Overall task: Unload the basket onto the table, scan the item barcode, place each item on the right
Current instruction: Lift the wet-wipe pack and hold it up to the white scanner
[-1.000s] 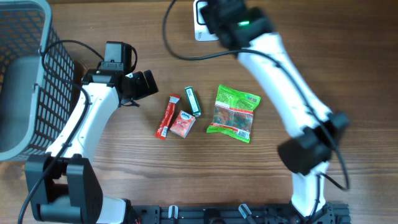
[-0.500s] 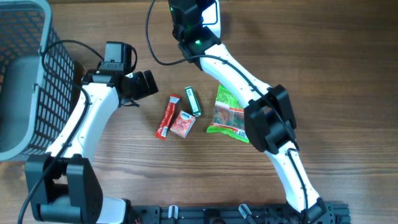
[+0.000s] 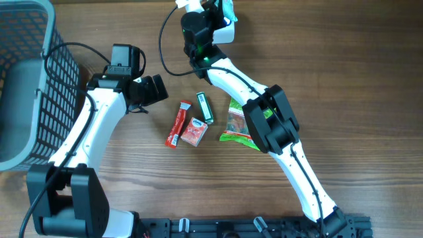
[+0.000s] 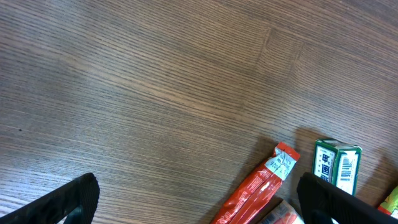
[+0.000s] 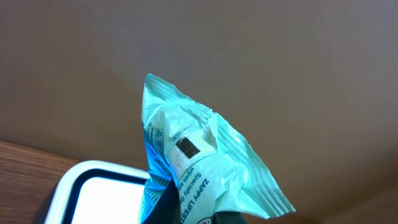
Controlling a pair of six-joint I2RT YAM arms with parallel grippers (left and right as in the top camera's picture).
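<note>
The packet swings in my right gripper past the gummy bag, back and down next, for release on clear wood to the gripper's right in the overhead view.
My right gripper (image 3: pixel 217 10) is shut on a teal wipes packet (image 5: pixel 202 165), held up at the table's far edge over a white scanner (image 3: pixel 226 34). In the right wrist view the packet stands upright between the dark fingers (image 5: pixel 171 208), a small black code patch facing the camera, with the scanner's lit white face (image 5: pixel 102 194) below left. My left gripper (image 4: pixel 196 208) is open and holds nothing. It hovers low over the wood just left of a red stick pack (image 4: pixel 258 190) and a green box (image 4: pixel 336 165).
A red stick pack (image 3: pixel 177 123), a small red packet (image 3: pixel 194 131), a green box (image 3: pixel 205 107) and a green gummy bag (image 3: pixel 236 124), partly under my right arm, lie mid-table. A grey wire basket (image 3: pixel 26 86) stands at the left edge.
My right arm has swung left and folded in, carrying the teal packet over the far end of the scanner. Its elbow now covers part of the gummy bag. The left arm is still.
</note>
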